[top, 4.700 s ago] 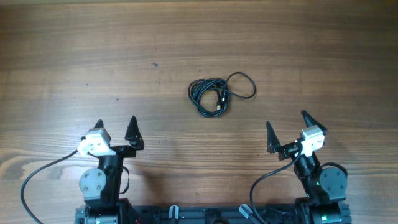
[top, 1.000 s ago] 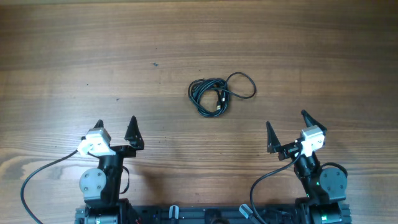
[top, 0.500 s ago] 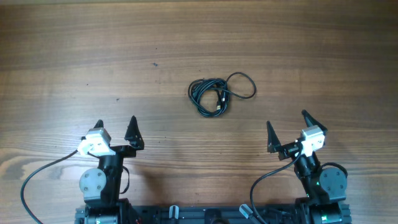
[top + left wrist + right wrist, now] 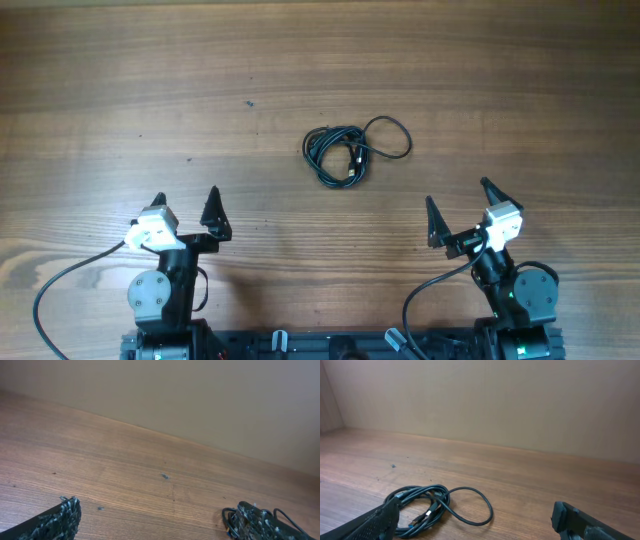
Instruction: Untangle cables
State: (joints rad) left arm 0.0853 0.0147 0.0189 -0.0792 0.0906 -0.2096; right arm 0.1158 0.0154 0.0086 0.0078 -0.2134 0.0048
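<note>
The coil's edge [image 4: 309,150] [image 4: 226,515] opposite the loose loop is the nearest edge of the coil, so the robot's left gripper should move up and outward next, then down onto it.
The cables [image 4: 349,160] are thin black cords bunched in a small coil, with one loose loop off its right side, at the table's middle. My left gripper [image 4: 186,195] is open and empty at the near left, well short of the coil. My right gripper [image 4: 457,192] is open and empty at the near right. In the right wrist view the coil [image 4: 427,502] lies ahead between the open fingers [image 4: 375,520], and small plug ends show in it. In the left wrist view an edge of the coil [image 4: 227,517] peeks out beside the right finger [image 4: 255,520].
The wooden table [image 4: 150,80] stretches far on all sides of the coil. The thicker black arm wires [image 4: 60,280] trail at the near edge by both arm bases. A plain wall stands beyond the table's far edge [image 4: 520,450].
My right gripper has shifted very slightly to the left. The cables and the left gripper have not moved.
</note>
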